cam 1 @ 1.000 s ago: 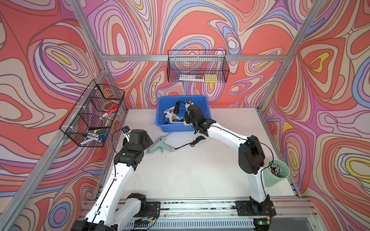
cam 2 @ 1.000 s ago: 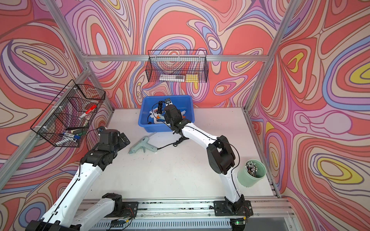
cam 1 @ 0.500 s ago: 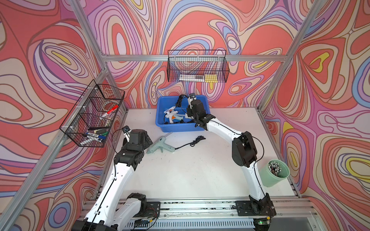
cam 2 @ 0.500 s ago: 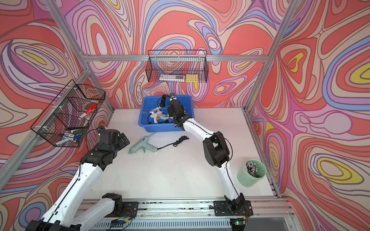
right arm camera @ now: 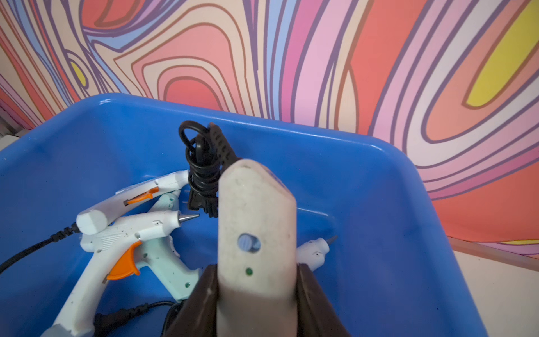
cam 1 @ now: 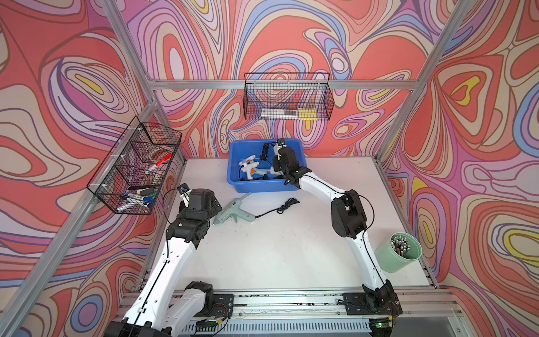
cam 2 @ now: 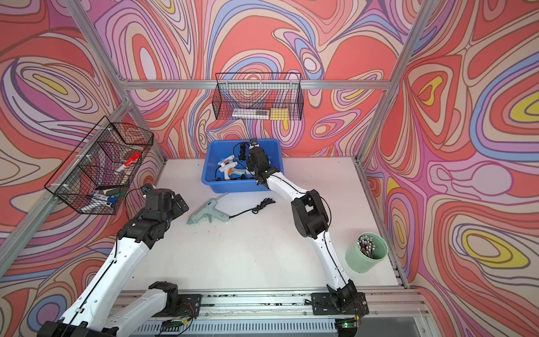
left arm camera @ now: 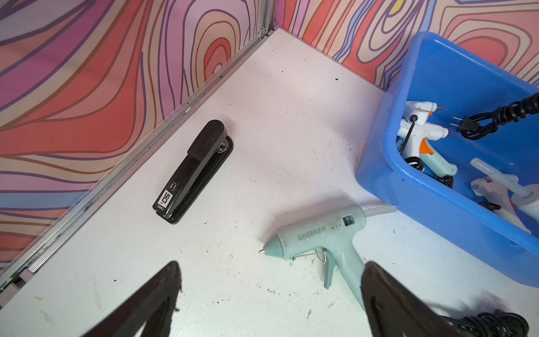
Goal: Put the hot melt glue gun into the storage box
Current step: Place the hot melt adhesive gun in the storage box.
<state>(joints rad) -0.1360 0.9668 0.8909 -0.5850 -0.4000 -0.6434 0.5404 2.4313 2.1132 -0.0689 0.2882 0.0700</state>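
Note:
My right gripper needs to go down into the blue storage box (cam 1: pixel 262 189) next and let go of the cream-white glue gun, because the storage box's bottom beside the piled glue guns is below my gripper.
The blue storage box (cam 1: pixel 262 189) (cam 2: pixel 233 186) stands at the back of the table, with several glue guns (right arm camera: pixel 140 230) lying inside. My right gripper (right arm camera: pixel 258 271) (cam 1: pixel 276 159) (cam 2: pixel 250 160) is shut on the handle of a cream-white hot melt glue gun (right arm camera: pixel 256 210), held over the box's inside. Its bundled black cord (right arm camera: pixel 204 169) hangs from the far end. A mint-green glue gun (cam 1: pixel 233 214) (cam 2: pixel 208 213) (left arm camera: pixel 320 236) lies on the table before the box. My left gripper (left arm camera: pixel 271 264) (cam 1: pixel 217 204) hovers open just beside it, holding nothing.
A black stapler (left arm camera: pixel 194 172) lies by the left wall. The mint gun's black cord (cam 1: pixel 280 207) trails right across the table. Wire baskets hang on the left wall (cam 1: pixel 137 166) and back wall (cam 1: pixel 287 97). A pale green cup (cam 1: pixel 398 252) of sticks stands at the right edge.
My right arm has carried the cream-white glue gun a little farther back over the box, its elbow swinging inward. The left arm and the mint glue gun have not moved.

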